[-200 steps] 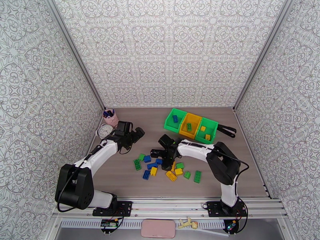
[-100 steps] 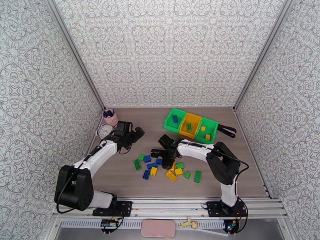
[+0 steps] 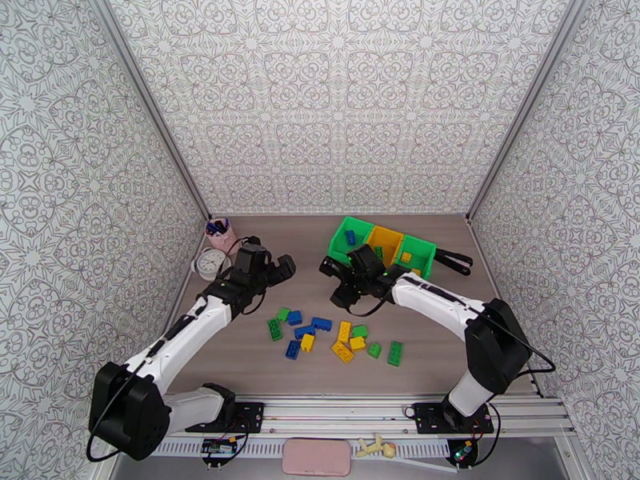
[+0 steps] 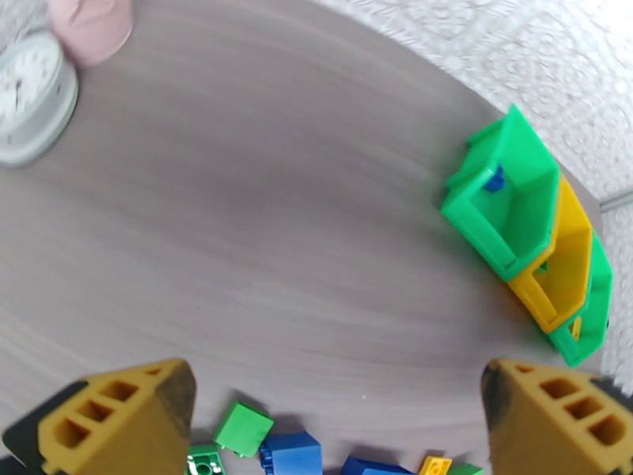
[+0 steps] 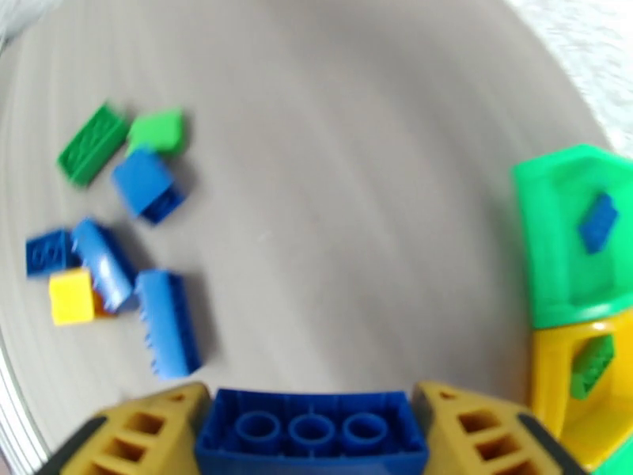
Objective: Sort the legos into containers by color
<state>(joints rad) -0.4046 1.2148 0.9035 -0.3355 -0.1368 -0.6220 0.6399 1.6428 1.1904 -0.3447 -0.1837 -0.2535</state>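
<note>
My right gripper moves outward over the green bin holding a blue brick (image 5: 597, 221) next and releases the long blue lego, since that bin lies outward of it.
My right gripper (image 3: 337, 283) is shut on a long blue lego (image 5: 312, 427) and hangs above the table just short of the left green bin (image 3: 349, 234). That bin holds a small blue brick (image 5: 597, 221). The yellow-orange bin (image 3: 387, 244) beside it holds a green brick (image 5: 592, 366), and the right green bin (image 3: 418, 258) holds two yellow bricks. Several loose legos (image 3: 328, 336) in blue, green and yellow lie in a cluster at mid-table. My left gripper (image 3: 280, 270) hovers open, just behind the left end of the cluster, with its yellow fingers (image 4: 119, 417) wide apart and nothing between them.
A pink pen cup (image 3: 222, 231) and a round white clock (image 3: 211, 262) stand at the far left. A black tool (image 3: 453, 262) lies right of the bins. Patterned walls close in the table on three sides.
My right gripper rose from the brick cluster with the blue lego and swung back toward the bins. My left arm stretched slightly forward and to the right.
</note>
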